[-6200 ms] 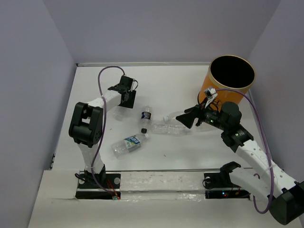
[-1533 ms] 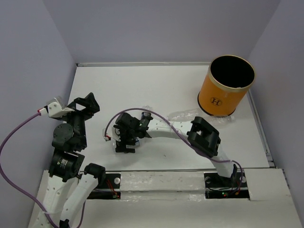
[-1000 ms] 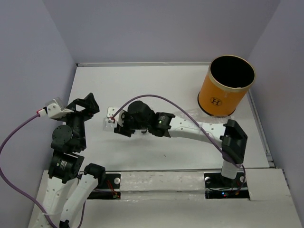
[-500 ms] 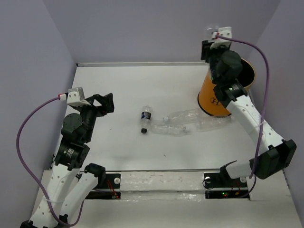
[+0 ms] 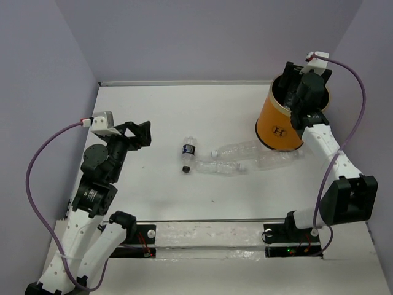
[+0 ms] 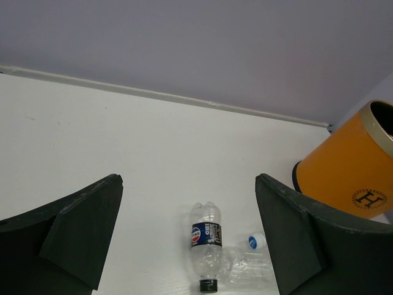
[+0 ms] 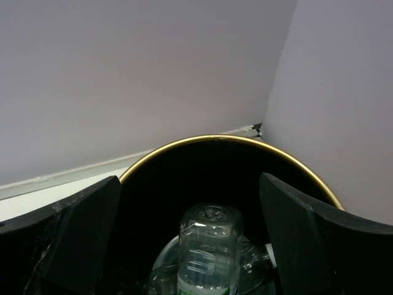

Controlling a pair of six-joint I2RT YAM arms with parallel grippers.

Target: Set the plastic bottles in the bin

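Observation:
My right gripper swings off the bin (image 5: 279, 126) and down onto the bottle's dark label (image 5: 188, 149) next, as it lies below and to the gripper's left in the top view.
The orange bin (image 5: 279, 126) stands at the back right. My right gripper (image 5: 290, 89) hangs open over its mouth. In the right wrist view a clear bottle (image 7: 209, 252) sits base-up inside the bin (image 7: 221, 142), below the open gripper (image 7: 189, 184) and free of the fingers. A dark-labelled bottle (image 5: 188, 152) lies mid-table, with clear bottles (image 5: 236, 149) beside it reaching toward the bin. My left gripper (image 5: 146, 134) is open and raised at the left; its view shows the dark-labelled bottle (image 6: 207, 246) ahead between the spread fingers (image 6: 80, 227).
Grey walls close the table at the back and on both sides. A crushed clear bottle (image 5: 279, 158) lies against the bin's foot. A blue-white cap (image 6: 256, 241) shows beside the dark-labelled bottle. The bin's side (image 6: 350, 175) fills the right of the left wrist view.
My right gripper moved over the bin's mouth and opened, letting its bottle go into the bin. The left arm rose and shifted left. The bottles still on the table have not moved.

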